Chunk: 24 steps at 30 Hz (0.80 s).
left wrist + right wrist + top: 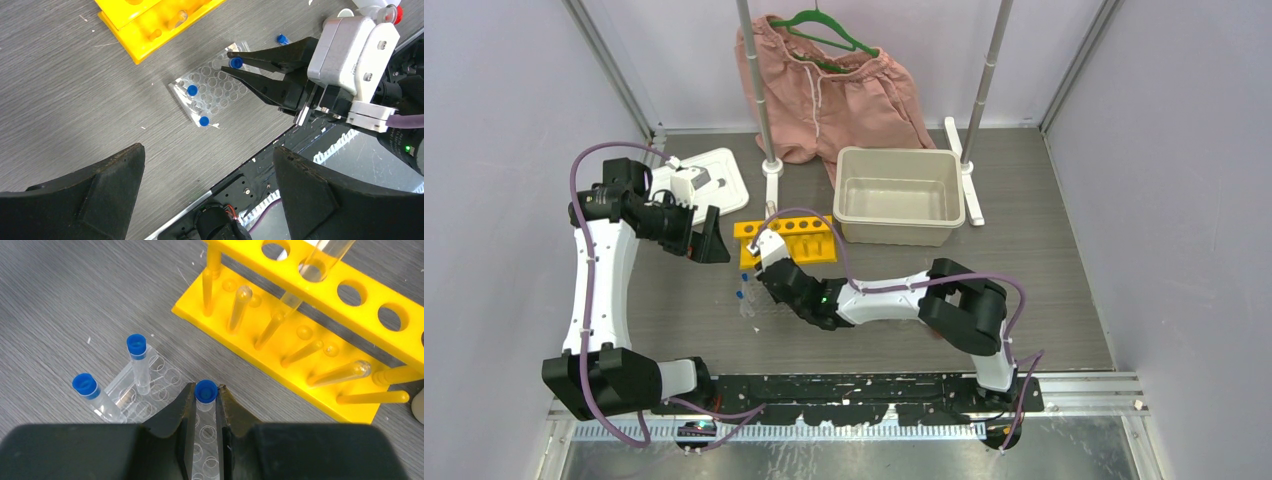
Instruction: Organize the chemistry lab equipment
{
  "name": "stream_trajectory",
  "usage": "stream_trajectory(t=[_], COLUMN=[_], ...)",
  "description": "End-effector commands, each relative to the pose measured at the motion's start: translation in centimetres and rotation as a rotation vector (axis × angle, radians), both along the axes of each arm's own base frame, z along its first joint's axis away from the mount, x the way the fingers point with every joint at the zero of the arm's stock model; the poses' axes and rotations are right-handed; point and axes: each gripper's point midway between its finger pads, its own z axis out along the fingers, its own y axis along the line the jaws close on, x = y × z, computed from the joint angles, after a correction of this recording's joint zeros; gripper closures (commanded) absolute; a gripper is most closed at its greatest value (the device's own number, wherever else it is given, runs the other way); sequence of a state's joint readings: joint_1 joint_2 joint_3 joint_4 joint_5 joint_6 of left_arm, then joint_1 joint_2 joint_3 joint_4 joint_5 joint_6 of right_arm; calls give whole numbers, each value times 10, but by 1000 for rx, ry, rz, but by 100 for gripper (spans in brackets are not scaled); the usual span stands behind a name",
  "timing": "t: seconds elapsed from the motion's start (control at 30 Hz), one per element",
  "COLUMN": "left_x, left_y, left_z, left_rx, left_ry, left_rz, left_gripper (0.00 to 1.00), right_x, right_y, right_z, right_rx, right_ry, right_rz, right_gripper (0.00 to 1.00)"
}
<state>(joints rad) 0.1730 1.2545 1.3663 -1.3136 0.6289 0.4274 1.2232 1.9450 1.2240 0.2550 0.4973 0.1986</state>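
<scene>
I need to lower the tube with my right gripper into a hole and release it next. The grid rack's far hole row (204, 407) is below my right gripper, and the tube is already upright over it.
The clear grid rack (212, 90) lies on the table in front of the yellow tube rack (789, 240), which also shows in the right wrist view (310, 325). Two blue-capped tubes (136, 346) (85, 385) stand in the grid rack (150, 390). My right gripper (206, 390) is shut on a third blue-capped tube (206, 392) and holds it upright over the grid rack's holes; this shows in the left wrist view too (231, 62). Another blue-capped tube (282, 38) lies loose on the table beyond it. My left gripper (207, 150) is open and empty, raised to the left (709, 245).
A beige bin (899, 195) stands right of the yellow rack. A white tray (709, 180) is at the back left. Pink shorts (824, 90) hang on a green hanger between two stand poles. A red-capped white bottle (395, 12) peeks in behind my right gripper.
</scene>
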Motion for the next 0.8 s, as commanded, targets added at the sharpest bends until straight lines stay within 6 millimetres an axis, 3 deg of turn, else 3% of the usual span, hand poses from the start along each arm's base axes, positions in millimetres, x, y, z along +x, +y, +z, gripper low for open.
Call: stream_trajectory(t=[0.0, 0.23, 0.47, 0.67, 0.77], left_x=[2, 2, 3, 4, 4], left_y=[0, 0, 3, 3, 3], left_z=[8, 8, 8, 8, 9], left_rx=[-1, 3, 25, 20, 20], left_ry=[-51, -54, -62, -60, -58], left_rz=[-8, -6, -7, -5, -4], left_gripper=[0, 0, 0, 0, 0], right_x=[-3, -4, -6, -3, 1], right_y=[-6, -6, -5, -8, -11], right_z=[25, 26, 9, 10, 12], right_rx=[30, 28, 17, 39, 54], right_ry=[-36, -28, 6, 46, 95], right_rz=[-2, 8, -1, -25, -36], right_gripper=[99, 99, 96, 76, 61])
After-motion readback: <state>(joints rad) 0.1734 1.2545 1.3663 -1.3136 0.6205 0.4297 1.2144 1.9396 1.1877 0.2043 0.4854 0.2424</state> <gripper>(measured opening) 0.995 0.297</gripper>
